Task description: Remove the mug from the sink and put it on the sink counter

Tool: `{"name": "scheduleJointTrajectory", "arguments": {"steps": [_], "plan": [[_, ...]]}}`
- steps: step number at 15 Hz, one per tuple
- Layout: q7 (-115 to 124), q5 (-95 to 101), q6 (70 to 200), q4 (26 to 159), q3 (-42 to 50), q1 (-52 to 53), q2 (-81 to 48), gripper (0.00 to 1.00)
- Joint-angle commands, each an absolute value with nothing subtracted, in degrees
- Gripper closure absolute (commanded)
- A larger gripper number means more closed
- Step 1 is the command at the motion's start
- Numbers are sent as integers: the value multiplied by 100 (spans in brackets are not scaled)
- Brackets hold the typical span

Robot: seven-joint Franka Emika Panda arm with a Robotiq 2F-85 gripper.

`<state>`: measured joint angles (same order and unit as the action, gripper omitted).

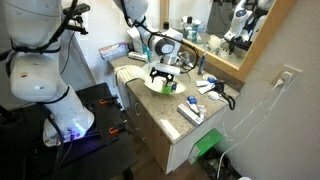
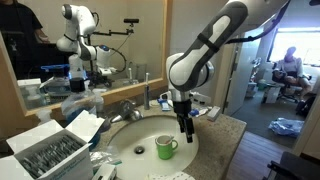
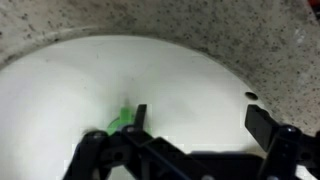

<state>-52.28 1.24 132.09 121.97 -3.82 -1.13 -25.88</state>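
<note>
The mug [image 2: 166, 147] is outside my open fingers, left in the wrist view, so my gripper should next move toward it and down onto its green handle.
A small green mug [image 2: 166, 147] stands upright in the white sink basin [image 2: 130, 150], right of its middle. My gripper [image 2: 186, 130] hangs open just above the basin, close beside the mug on its right and not touching it. In the wrist view only a green sliver of the mug [image 3: 121, 119] shows, at the left finger, outside the open jaws [image 3: 200, 120]; between the fingers is bare white basin [image 3: 190, 80]. In an exterior view the gripper [image 1: 161, 76] sits over the sink with the mug [image 1: 169, 87] under it.
The speckled granite counter [image 2: 228, 132] rings the sink. A faucet [image 2: 127, 108] stands behind the basin. An open box [image 2: 45, 152] sits at the counter's left, and bottles [image 2: 166, 100] stand near the mirror. A green object [image 1: 208, 147] lies on the floor.
</note>
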Motion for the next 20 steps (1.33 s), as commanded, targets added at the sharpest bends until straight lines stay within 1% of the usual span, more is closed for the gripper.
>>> {"name": "scheduleJointTrajectory", "arguments": {"steps": [1,6,17,18,19,20], "plan": [[-5809,140,13585,11899,-580,-417,-3051,0],[-6061,182,13820,11509,-671,-498,-3504,0],[-5969,265,13724,10908,-644,-544,-4077,0],[-5921,333,13717,10877,-612,-497,-4110,7],[-5914,391,13717,10855,-603,-476,-4136,28],[-5913,435,13712,10840,-605,-469,-4154,31]]}}
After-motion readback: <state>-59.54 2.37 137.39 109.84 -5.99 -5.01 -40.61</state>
